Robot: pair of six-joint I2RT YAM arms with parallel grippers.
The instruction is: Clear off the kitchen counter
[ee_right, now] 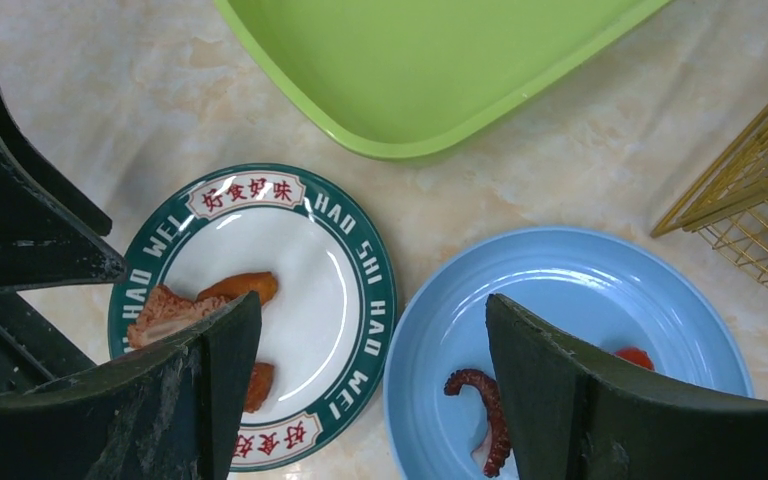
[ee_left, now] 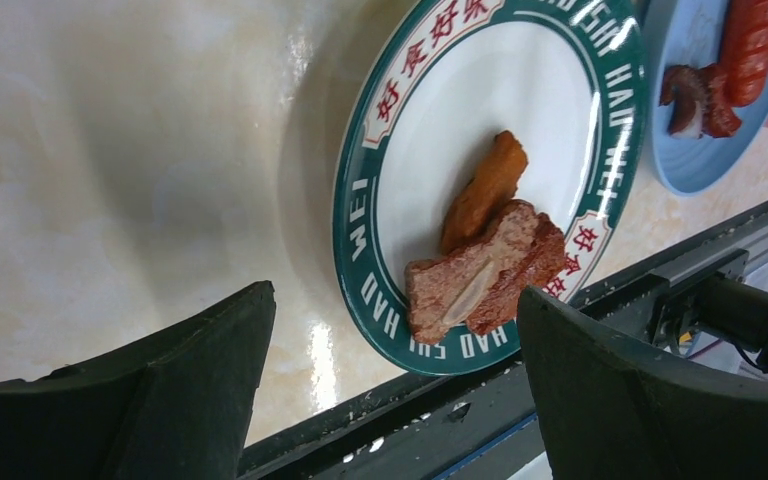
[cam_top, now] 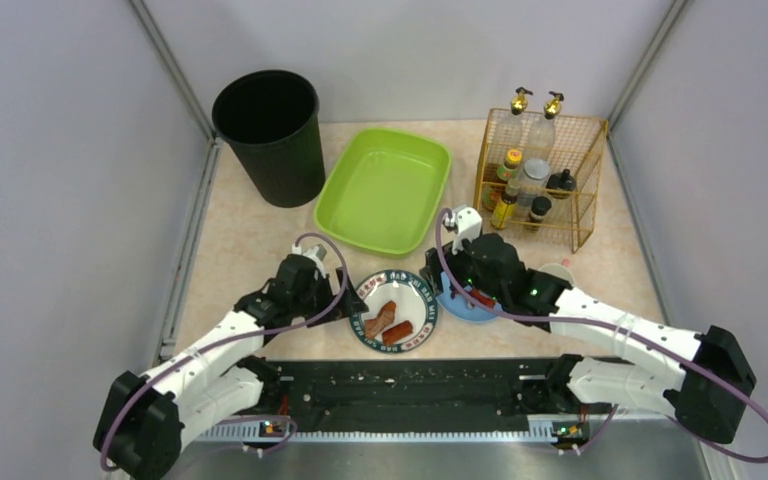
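Next I need to lower and tilt my left gripper to close on the plate's green rim (ee_left: 352, 248), which lies just below its open fingers, bare of meat (ee_left: 480, 275) there.
The kitchen counter (cam_top: 250, 250) is pale marbled stone. On it near the front stands a white plate with a green rim (cam_top: 430, 318) holding browned meat pieces (cam_top: 382, 322). A blue plate (cam_top: 465, 312) lies to its right. My left gripper (cam_top: 345, 300) is open and empty, low at the green-rimmed plate's left edge; in the left wrist view (ee_left: 392, 295) the meat (ee_left: 480, 275) lies just ahead of its fingers. My right gripper (cam_top: 460, 290) is open and empty above the blue plate (ee_right: 560, 270), which holds a curled strip of bacon (ee_right: 480, 400) and a red sausage (ee_left: 750, 40).
A green tray (cam_top: 385, 185), empty, lies behind the plates. A black bin (cam_top: 270, 130) stands at the back left. A gold wire rack (cam_top: 540, 180) with bottles stands at the back right. A black rail (cam_top: 410, 385) runs along the front edge. A pink object (cam_top: 557, 268) peeks out behind my right arm.
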